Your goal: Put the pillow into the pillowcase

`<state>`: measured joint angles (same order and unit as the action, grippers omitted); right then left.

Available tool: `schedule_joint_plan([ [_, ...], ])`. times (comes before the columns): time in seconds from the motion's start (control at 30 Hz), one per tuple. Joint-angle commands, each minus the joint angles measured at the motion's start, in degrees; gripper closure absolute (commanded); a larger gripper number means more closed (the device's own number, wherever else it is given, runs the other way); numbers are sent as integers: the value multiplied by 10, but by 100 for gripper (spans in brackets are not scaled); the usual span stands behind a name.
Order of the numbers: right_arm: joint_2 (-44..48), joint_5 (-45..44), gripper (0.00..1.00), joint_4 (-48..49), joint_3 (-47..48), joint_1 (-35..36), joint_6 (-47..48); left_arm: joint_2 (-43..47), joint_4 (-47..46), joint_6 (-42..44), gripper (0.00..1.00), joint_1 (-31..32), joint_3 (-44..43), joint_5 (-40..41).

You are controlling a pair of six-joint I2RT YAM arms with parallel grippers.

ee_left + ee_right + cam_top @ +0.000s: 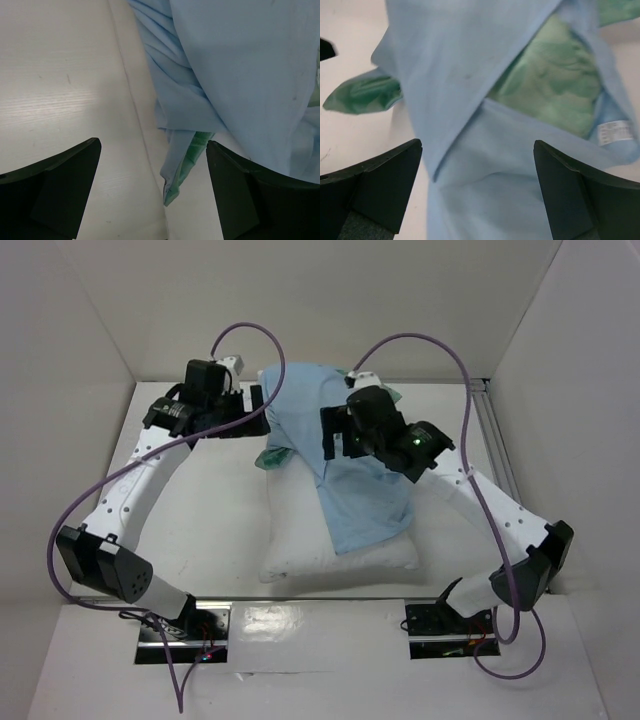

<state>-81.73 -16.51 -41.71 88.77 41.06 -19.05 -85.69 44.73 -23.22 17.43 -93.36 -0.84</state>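
Note:
Next, my left gripper moves down, back and to the right in the top view onto the blue-green pillowcase corner [268, 458] [175, 182], since it pokes out from the pillowcase's folds.
The plump white pillow [300, 540] lies lengthwise in the middle of the table. The pillowcase [355, 495] is draped crumpled over it, light blue side up, with green showing at its left edge [272, 456]. My left gripper [258, 408] hovers open at the pillow's far left corner. In the left wrist view a blue-green pillowcase corner [177, 172] hangs between the open fingers [152, 172], touching neither. My right gripper [330, 435] is open above the cloth's middle. The right wrist view shows blue fabric [485, 165] under the jaws [477, 175], with the green inside [552, 90] and a white label [615, 132].
White walls close in the table at the back and both sides. A metal rail [497, 445] runs along the right edge. Purple cables [250, 332] loop above both arms. Bare white table [215, 510] lies left of the pillow.

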Motion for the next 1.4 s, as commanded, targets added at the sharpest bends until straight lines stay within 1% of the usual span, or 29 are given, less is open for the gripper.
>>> schedule_joint_plan([
  [0.0, -35, 7, 0, -42, -8, 45, -28, -3, -22, -24, 0, 8, 41, -85],
  [0.1, -42, -6, 0, -35, -41, 80, -61, 4, -72, -38, 0, 20, 103, -120],
  [0.13, -42, -6, 2, -35, -48, 80, -61, 4, -79, -38, 1, 20, 113, -120],
  [0.17, -48, -6, 7, -28, -54, 86, -66, 4, -79, -45, 3, 26, 119, -120],
  [0.23, -62, -19, 19, -34, -54, 86, -72, -9, -85, -46, 18, 26, 119, -131],
  [0.27, -62, -30, 30, -41, -48, 86, -72, -9, -85, -39, 30, 26, 112, -131],
  [0.3, -70, -40, 56, -47, -42, 86, -72, -14, -85, -38, 58, 26, 98, -124],
  [0.33, -70, -67, 71, -61, -27, 86, -72, -14, -78, -31, 77, 26, 87, -116],
  [0.37, -70, -81, 80, -61, -18, 86, -72, -21, -68, -31, 91, 26, 74, -111],
  [0.4, -70, -97, 87, -72, -7, 86, -72, -21, -58, -23, 100, 26, 36, -100],
  [0.43, -70, -114, 97, -79, 21, 86, -66, -39, -47, -23, 100, 14, 11, -94],
  [0.47, -70, -137, 100, -86, 38, 78, -56, -47, -37, -15, 100, 9, -15, -94],
  [0.5, -70, -144, 100, -86, 56, 70, -43, -54, -23, -15, 100, 2, -43, -88],
  [0.6, -86, -157, 100, -68, 178, 1, 44, -97, -17, -15, 100, -43, -181, -99],
  [0.63, -98, -157, 100, -60, 225, -42, 90, -113, -8, -30, 100, -58, -274, -111],
  [0.67, -125, -157, 100, -41, 321, -63, 114, -129, -8, -37, 100, -91, -321, -122],
  [0.73, -148, -117, 100, -2, 403, -132, 166, -170, -8, -62, 100, -126, -432, -136],
  [0.77, -156, -81, 100, 58, 446, -152, 179, -171, -39, -72, 100, -161, -443, -144],
  [0.8, -156, -16, 100, 90, 453, -167, 186, -171, -72, -84, 100, -182, -437, -154],
  [0.83, -156, 8, 100, 120, 453, -174, 191, -153, -109, -97, 100, -204, -422, -168],
  [0.87, -145, 29, 100, 149, 447, -174, 197, -143, -144, -129, 100, -226, -388, -188],
  [0.93, -93, 92, 100, 249, 370, -174, 198, -121, -216, -168, 100, -294, -357, -199],
  [0.97, -68, 115, 100, 284, 328, -174, 198, -90, -237, -205, 100, -317, -313, -207],
  [1.0, -19, 155, 100, 344, 244, -174, 198, -71, -264, -219, 100, -365, -285, -214],
  [1.07, 20, 180, 100, 370, 180, -169, 182, -56, -288, -242, 100, -412, -266, -225],
  [1.1, 48, 197, 100, 371, 133, -169, 169, -56, -278, -251, 100, -453, -266, -239],
  [1.27, 89, 357, 100, 303, 13, -129, 112, -33, -278, -290, 100, -533, -187, -260],
  [1.3, 95, 374, 100, 287, -7, -95, 95, -26, -268, -304, 100, -542, -143, -241],
  [1.37, 95, 391, 100, 241, -69, -52, 78, -13, -251, -304, 100, -557, -106, -219],
])
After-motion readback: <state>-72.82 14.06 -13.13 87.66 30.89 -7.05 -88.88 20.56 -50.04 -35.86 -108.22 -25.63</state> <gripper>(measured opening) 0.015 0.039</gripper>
